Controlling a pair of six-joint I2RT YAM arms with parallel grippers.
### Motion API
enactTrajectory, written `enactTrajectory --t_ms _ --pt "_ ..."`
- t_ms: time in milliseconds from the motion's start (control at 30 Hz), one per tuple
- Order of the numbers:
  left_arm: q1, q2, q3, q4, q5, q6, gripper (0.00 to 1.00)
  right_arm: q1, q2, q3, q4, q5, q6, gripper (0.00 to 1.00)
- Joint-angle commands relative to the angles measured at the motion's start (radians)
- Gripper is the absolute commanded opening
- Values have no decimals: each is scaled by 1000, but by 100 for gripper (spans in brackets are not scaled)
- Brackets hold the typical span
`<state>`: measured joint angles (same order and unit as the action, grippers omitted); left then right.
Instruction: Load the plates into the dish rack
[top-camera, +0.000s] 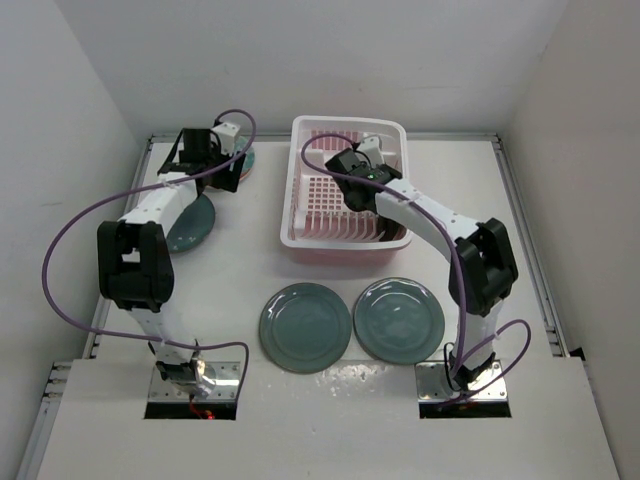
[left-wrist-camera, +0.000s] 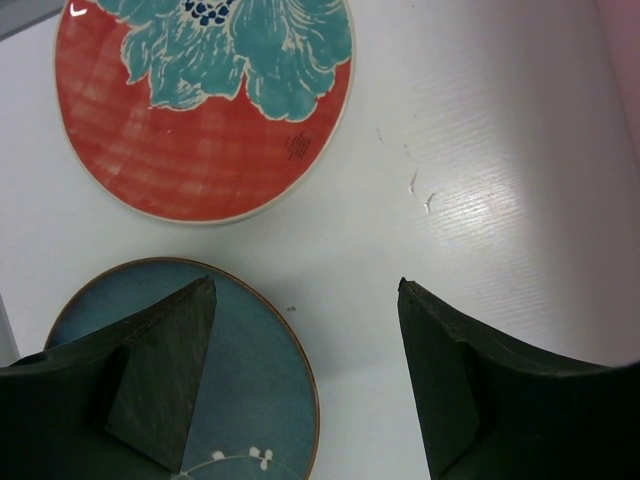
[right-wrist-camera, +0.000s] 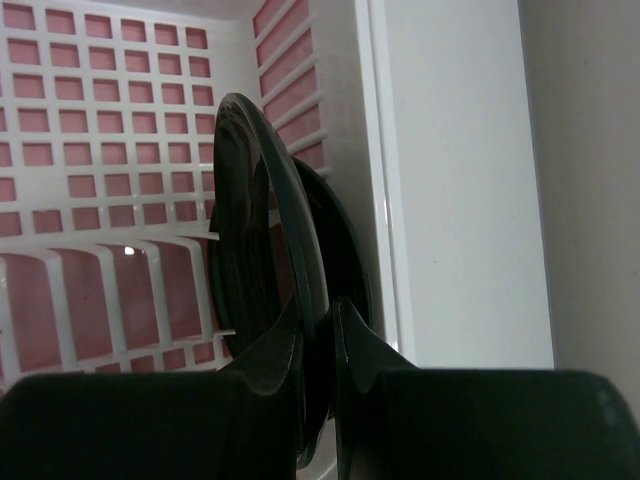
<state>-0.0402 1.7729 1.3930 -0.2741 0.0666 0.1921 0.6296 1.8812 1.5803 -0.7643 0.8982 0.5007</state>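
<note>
Next, the right gripper lowers, eases slightly toward the rack's white wires and releases the rim of the small black plate (right-wrist-camera: 245, 230), which crowds another by the rack's side.
The pink-and-white dish rack (top-camera: 345, 122) stands at the back centre. My right gripper (top-camera: 362, 172) is inside it, shut on the rim of the small black plate (right-wrist-camera: 245, 230), which stands on edge near the rack's right wall (right-wrist-camera: 345, 120). My left gripper (left-wrist-camera: 305, 290) is open and empty, hovering above the table between the red plate with a blue flower centre (left-wrist-camera: 200, 110) and the darker teal plate (left-wrist-camera: 240, 370). Its left finger hangs over the teal plate. Two large grey-teal plates (top-camera: 305, 327) (top-camera: 400, 320) lie flat at the front.
The rack's slotted grid floor (right-wrist-camera: 100, 120) is bare to the left of the black plate. White walls close in the table at the back and both sides. Purple cables loop from both arms.
</note>
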Motion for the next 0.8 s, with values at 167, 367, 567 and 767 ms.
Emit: enactTrajectory --t_ms 167,367,567,767 --pt "10 -75 -3 46 24 -45 78 -10 2 -48 34 -5 54 0" --pt "10 -75 -3 46 33 -34 78 -19 -1 -97 40 -82 96 0" --pt "10 -75 -3 46 42 -34 78 -36 13 -86 25 -139 85 17" --pt "10 -75 -3 46 61 -34 78 -38 -16 -88 11 -139 79 42"
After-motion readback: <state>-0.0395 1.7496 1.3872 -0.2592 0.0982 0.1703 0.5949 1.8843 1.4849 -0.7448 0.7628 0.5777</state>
